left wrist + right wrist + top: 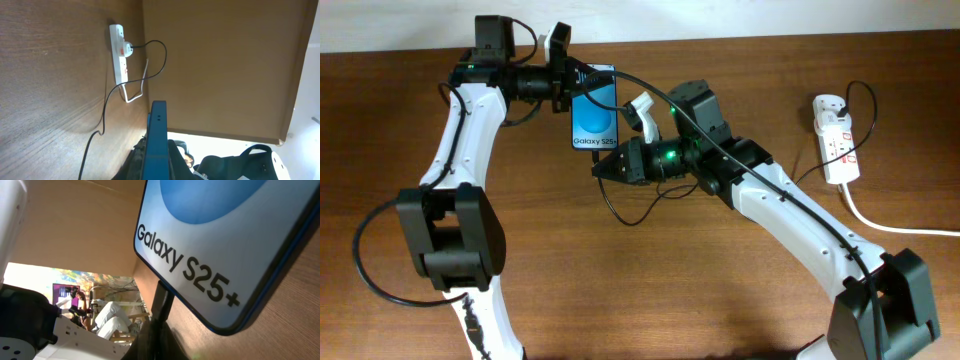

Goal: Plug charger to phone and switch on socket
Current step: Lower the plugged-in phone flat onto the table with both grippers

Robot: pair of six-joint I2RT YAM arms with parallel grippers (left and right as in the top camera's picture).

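Next, my left gripper moves down and back to release the phone (pixel 596 118) on the wooden table, which lies below it, clear toward my base.
My left gripper (pixel 578 86) is shut on the upper end of the phone (pixel 596 118) and holds it off the table, blue screen up. In the left wrist view the phone (pixel 158 131) shows edge-on between the fingers of the left gripper (pixel 158 167). My right gripper (pixel 601 168) is shut on the plug end of the charger (pixel 620 213), just below the phone's bottom edge. In the right wrist view the dark plug of the charger (pixel 160 299) rises from the right gripper (pixel 162 332) up to the edge of the phone (pixel 225 235); whether it is inserted is hidden. The socket (pixel 837 140) lies at the far right.
The charger's black cable (pixel 106 102) runs from an adapter in the socket (pixel 119 60) across the wooden table. A thick white cord (pixel 895 227) leaves the socket toward the right edge. A brown wall (pixel 220 65) stands at the right side of the table.
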